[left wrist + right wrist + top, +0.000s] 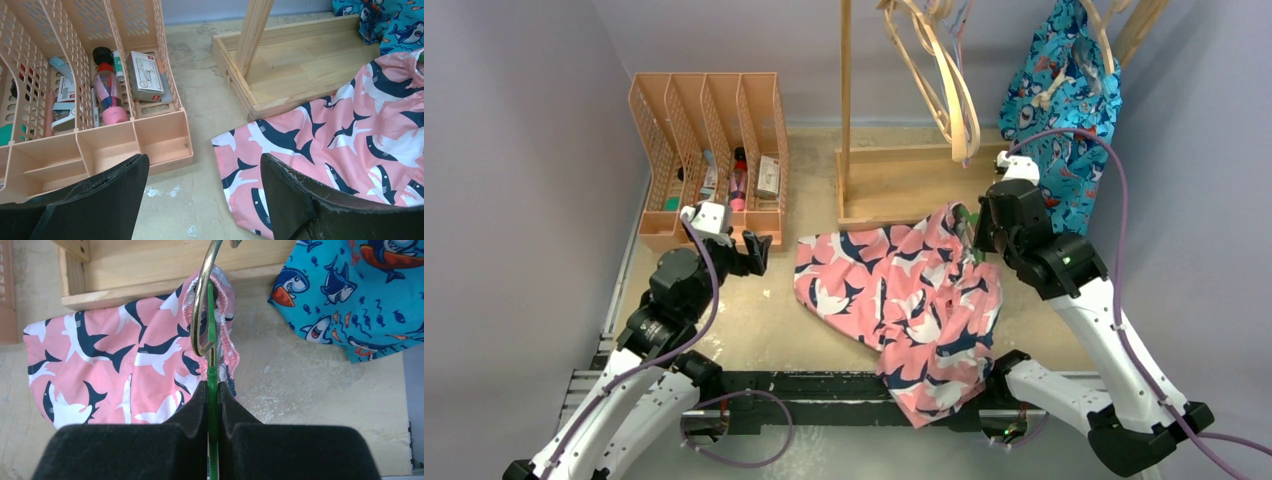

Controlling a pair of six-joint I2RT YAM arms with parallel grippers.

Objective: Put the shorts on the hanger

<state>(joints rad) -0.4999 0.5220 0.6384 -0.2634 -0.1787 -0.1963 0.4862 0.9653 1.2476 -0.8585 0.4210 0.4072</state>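
The right gripper rises outward with the green hanger (212, 340) to the gap between the pale hangers and blue garment next. It releases the hanger there, since that spot stands empty.
The pink shark-print shorts (909, 290) lie spread on the table, one corner hanging over the near edge; they also show in the left wrist view (350, 140) and the right wrist view (100, 360). My right gripper (977, 232) (213, 385) is shut on the thin green hanger (212, 340), whose metal hook (200, 305) pokes out through the elastic waistband. The hanger's green body shows in the open waistband. My left gripper (754, 252) (205, 170) hangs open above bare table, just left of the shorts' left edge, touching nothing.
A pink desk organiser (709, 150) with small items stands at the back left. The wooden rack base (904, 180) and post (845, 90) are behind the shorts, with pale wooden hangers (944, 80) above. A bright blue printed garment (1064, 110) hangs at the back right.
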